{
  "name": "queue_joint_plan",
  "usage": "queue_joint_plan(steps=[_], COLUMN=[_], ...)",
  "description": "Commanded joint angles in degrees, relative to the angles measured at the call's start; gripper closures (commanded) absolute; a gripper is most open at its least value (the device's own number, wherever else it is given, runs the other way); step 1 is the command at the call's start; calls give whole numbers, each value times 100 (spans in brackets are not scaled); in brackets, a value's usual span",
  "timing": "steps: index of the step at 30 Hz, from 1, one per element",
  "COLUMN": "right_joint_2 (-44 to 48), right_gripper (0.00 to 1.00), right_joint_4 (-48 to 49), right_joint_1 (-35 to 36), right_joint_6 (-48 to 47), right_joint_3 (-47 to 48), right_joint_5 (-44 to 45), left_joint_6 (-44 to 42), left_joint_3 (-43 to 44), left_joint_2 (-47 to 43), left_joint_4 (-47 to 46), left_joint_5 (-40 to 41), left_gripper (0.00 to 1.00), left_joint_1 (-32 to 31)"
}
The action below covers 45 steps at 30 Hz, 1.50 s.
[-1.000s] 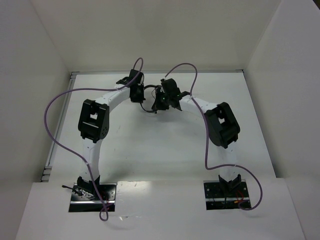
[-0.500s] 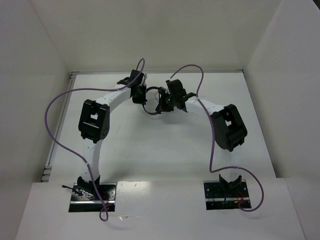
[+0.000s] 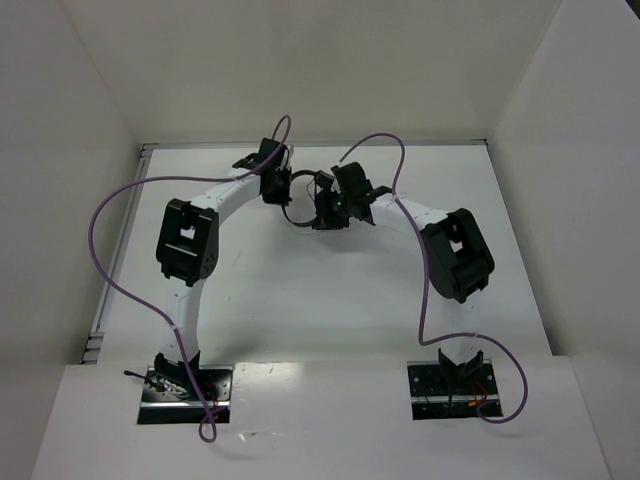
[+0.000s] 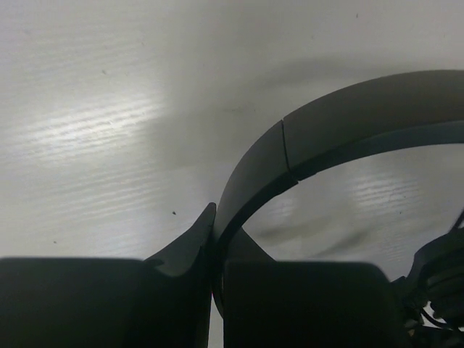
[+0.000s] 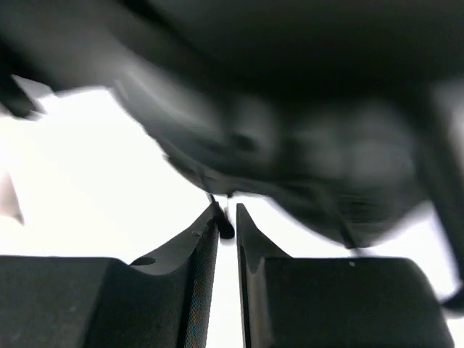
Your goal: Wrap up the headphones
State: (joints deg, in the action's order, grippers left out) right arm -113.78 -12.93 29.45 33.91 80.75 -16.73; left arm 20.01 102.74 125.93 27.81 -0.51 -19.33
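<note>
Because the headphones (image 3: 293, 218) are held up off the table, I will lower my left gripper and ease it back, releasing the headband on the clear tabletop below.
The black headphones (image 3: 293, 218) are held up between my two grippers at the far middle of the table. In the left wrist view the arched headband (image 4: 348, 123) runs up to the right, and my left gripper (image 4: 215, 221) is shut on its lower end. One ear pad (image 4: 439, 284) shows at the lower right. In the top view the left gripper (image 3: 277, 192) is left of the headband and the right gripper (image 3: 326, 210) is right of it. In the right wrist view my right gripper (image 5: 226, 212) is slightly open around the thin dark cord (image 5: 225, 228). The headphones' blurred body (image 5: 290, 145) hangs just above it.
White walls enclose the white table (image 3: 300, 290) on three sides. A metal rail (image 3: 115, 260) runs along the left edge. Purple arm cables (image 3: 100, 215) loop above both arms. The two arm bases (image 3: 185, 385) stand at the near edge.
The right arm's elbow has swung to the right and its gripper has turned by the ear pads. The headband now shows as an arc between the grippers. The left arm has barely moved.
</note>
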Motion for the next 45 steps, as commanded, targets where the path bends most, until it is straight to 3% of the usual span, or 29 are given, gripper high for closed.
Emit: queue_joint_plan(steps=[1, 3, 6, 13, 20, 21, 22, 28, 35, 45], right_joint_2=[-49, -48, 84, 84, 979, 1137, 1486, 2849, 3878, 4100], right_gripper=[79, 79, 71, 68, 34, 21, 0, 0, 0, 0], right_joint_4=[-1009, -1063, -1115, -1037, -360, -299, -298, -526, -299, -465], right_joint_1=[-54, -54, -54, -54, -54, -54, -54, -54, -115, -115], right_joint_6=[-166, -166, -166, -218, -218, -288, -289, -551, -824, -1282], right_joint_3=[-226, -226, -226, -349, -1175, -1245, -1368, -1509, -1887, -2160], right_joint_5=[117, 117, 249, 337, 389, 512, 617, 1943, 2217, 2614], left_joint_6=[-5, -93, -216, -401, -770, -771, -892, -1096, -1447, -1720], left_joint_3=[387, 387, 518, 782, 994, 994, 994, 731, 344, -781], left_joint_2=[-490, -490, -490, -289, -130, -78, -77, -77, -200, -684], left_joint_4=[-830, -830, -777, -498, -40, -39, 39, 225, 594, 717], left_joint_5=[60, 121, 174, -1, 51, 121, 122, 174, -80, 148], left_gripper=[100, 100, 100, 100, 100, 100, 100, 100, 100, 100], left_joint_1=[167, 167, 167, 167, 167, 167, 167, 167, 167, 62])
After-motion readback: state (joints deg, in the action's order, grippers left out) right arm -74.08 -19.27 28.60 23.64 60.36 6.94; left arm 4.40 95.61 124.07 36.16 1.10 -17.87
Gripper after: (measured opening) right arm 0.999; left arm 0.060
